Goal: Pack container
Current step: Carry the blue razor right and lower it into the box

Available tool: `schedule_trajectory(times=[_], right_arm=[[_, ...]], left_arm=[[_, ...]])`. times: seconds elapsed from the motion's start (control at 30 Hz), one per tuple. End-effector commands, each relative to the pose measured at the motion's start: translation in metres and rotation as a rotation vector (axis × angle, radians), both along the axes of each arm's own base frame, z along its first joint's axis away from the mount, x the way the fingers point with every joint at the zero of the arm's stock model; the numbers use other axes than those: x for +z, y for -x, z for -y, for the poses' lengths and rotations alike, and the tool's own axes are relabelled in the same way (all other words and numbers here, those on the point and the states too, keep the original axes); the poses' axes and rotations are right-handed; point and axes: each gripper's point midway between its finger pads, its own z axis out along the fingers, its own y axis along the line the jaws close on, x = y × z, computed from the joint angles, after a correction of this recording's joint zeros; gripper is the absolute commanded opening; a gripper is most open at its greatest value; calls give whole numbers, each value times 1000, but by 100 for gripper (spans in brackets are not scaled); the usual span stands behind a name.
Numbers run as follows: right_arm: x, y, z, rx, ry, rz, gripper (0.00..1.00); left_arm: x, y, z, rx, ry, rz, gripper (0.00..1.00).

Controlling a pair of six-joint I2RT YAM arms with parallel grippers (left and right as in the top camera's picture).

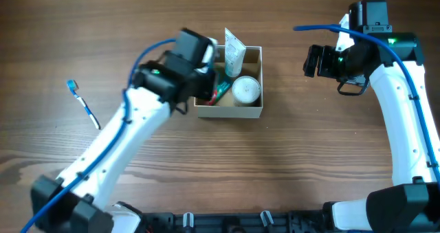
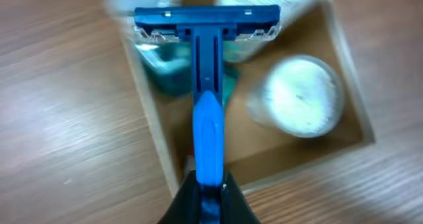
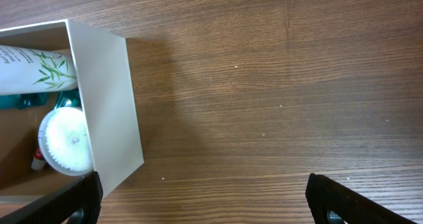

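The robot's left hand next has to carry the razor down over the gap beside the round white jar [image 1: 245, 89], where the container's bare tan bottom is visible, and then let it go.
The container [image 1: 253, 111] is a small square box with white walls and a tan inside, at the table's middle. It holds a white tube [image 1: 234, 53], a round white jar [image 1: 245, 89] and teal and red items. My left gripper [image 2: 210, 196] is shut on a blue razor [image 2: 208, 85] and holds it over the box's left edge [image 2: 153, 138]. My right gripper [image 3: 201, 204] is open and empty, to the right of the box [image 3: 109, 105].
A blue toothbrush [image 1: 84, 104] lies on the wooden table at the far left. Bare wood lies between the box and my right gripper [image 1: 315, 61].
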Motion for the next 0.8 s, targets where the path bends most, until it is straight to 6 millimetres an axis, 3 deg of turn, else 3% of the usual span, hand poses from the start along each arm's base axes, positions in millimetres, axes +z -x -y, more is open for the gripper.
schedule_trajectory(times=[0.0,0.17,0.37,0.47,0.53,0.57,0.6,0.63,0.77], right_arm=[[-4,-1,-1,15,-3,-9,100],[-4,-1,-1,15,-4,-9,100],[-4,-1,-1,15,-3,-9,100],[-4,-1,-1,15,-4,-9,100],[-4,-1,-1,15,-3,-9,100],[-4,-1,-1,15,-4,-9,100],[-4,-1,-1,15,-3,-9,100],[-4,-1,-1,15,-4,-9,100],[-4,0,-1,16,-3,-10,100]], left_arm=[[-27,1,19,-83,-51,-38,4],[-51,-14,27,-80,-58,-48,4],[-49,-25,31,-72,-48,-5,5],[-54,-16,26,-63,-67,-49,22],[-58,-10,21,-64,-85,-80,43],[-60,-6,19,-64,-95,-98,62],[-61,-2,17,-65,-104,-113,93],[-62,-1,16,-65,-108,-119,100],[-48,-1,14,-1,-72,-99,100]])
